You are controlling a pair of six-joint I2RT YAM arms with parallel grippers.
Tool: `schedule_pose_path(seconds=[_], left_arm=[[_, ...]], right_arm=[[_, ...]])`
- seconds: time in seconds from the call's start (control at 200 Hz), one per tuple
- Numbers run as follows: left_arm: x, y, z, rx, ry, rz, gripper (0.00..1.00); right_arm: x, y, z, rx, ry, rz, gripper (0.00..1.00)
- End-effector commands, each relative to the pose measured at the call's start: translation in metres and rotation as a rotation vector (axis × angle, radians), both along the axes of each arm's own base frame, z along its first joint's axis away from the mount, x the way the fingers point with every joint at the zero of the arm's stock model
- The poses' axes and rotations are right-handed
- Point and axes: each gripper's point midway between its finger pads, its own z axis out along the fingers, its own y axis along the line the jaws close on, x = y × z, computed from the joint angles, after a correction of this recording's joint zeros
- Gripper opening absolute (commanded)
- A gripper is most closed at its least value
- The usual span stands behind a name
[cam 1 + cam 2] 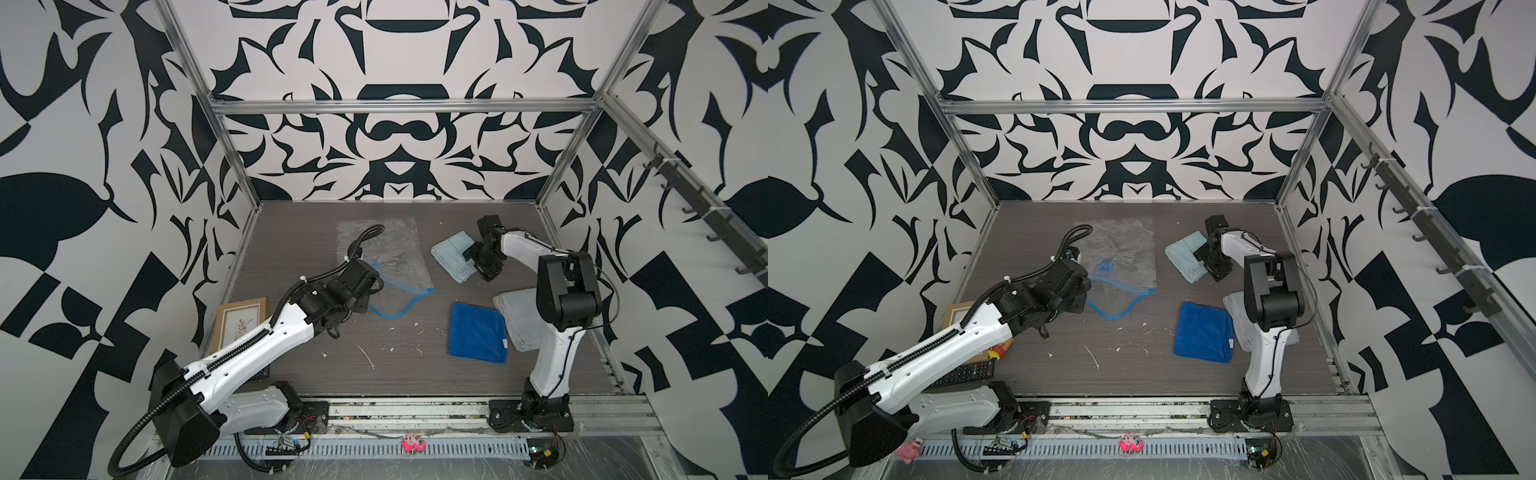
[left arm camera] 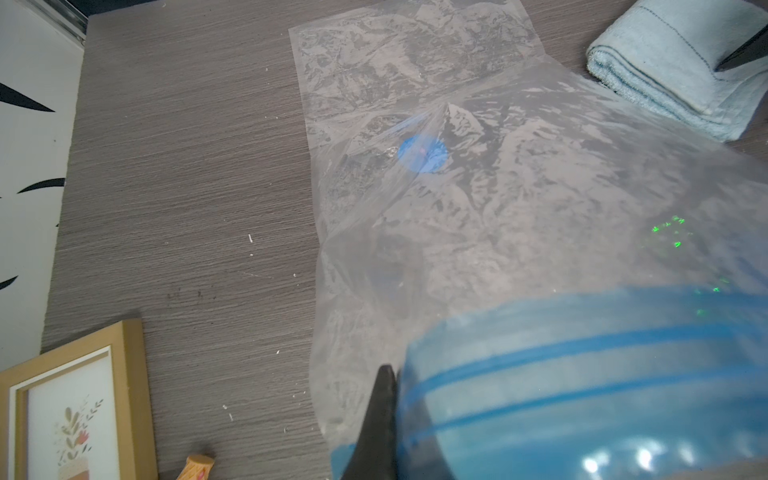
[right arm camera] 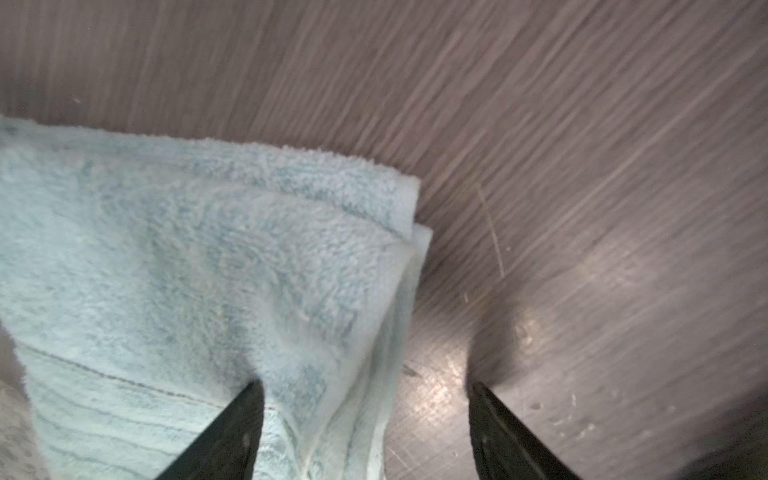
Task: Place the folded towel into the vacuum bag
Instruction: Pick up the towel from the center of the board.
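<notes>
My right gripper shifts farther over the towel (image 3: 187, 270) next and closes across the towel's layered edge (image 3: 345, 408), since its open fingers already straddle that edge.
The clear crinkly vacuum bag (image 1: 390, 245) (image 1: 1125, 245) lies flat at the table's back middle, with a round blue valve cap (image 2: 423, 153). Its blue zip strip (image 1: 399, 309) (image 2: 582, 374) is at the near end, raised off the table. My left gripper (image 1: 370, 286) (image 2: 395, 374) is shut on that zip end. A light blue folded towel (image 1: 451, 255) (image 1: 1183, 255) (image 3: 187, 270) lies right of the bag. My right gripper (image 1: 476, 266) (image 3: 368, 386) stands open over the towel's near right corner. One finger rests on the terry and the other is beside the towel over bare table.
A dark blue folded cloth (image 1: 478, 332) and a grey folded cloth (image 1: 517, 320) lie near the right arm's base. A wooden picture frame (image 1: 241, 320) (image 2: 70, 407) and a black keyboard (image 1: 967, 372) sit at the left, under the left arm. Patterned walls close three sides.
</notes>
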Motion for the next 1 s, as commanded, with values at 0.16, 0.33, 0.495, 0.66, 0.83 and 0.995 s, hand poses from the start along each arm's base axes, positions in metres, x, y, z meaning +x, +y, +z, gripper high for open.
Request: schedule_pose_path(seconds=[0.16, 0.33, 0.495, 0.66, 0.83, 0.995], left_arm=[[0.003, -0.002, 0.008, -0.029, -0.008, 0.018, 0.00], [0.003, -0.001, 0.007, -0.027, -0.008, 0.021, 0.00], [0.002, 0.000, 0.005, -0.030, -0.008, 0.024, 0.00], [0.003, 0.001, 0.007, -0.025, -0.015, 0.028, 0.00], [0.002, 0.001, 0.006, -0.023, -0.012, 0.026, 0.00], [0.003, 0.000, 0.006, -0.024, -0.009, 0.023, 0.00]], right_arm=[[0.010, 0.005, 0.005, 0.039, -0.009, -0.062, 0.79], [0.007, 0.010, -0.005, 0.045, 0.020, -0.080, 0.78], [0.004, 0.013, -0.015, 0.036, 0.049, -0.101, 0.70], [0.002, 0.015, -0.027, 0.041, 0.073, -0.111, 0.50], [0.000, 0.016, -0.030, 0.033, 0.076, -0.106, 0.38], [0.000, 0.018, -0.028, 0.043, 0.050, -0.078, 0.17]])
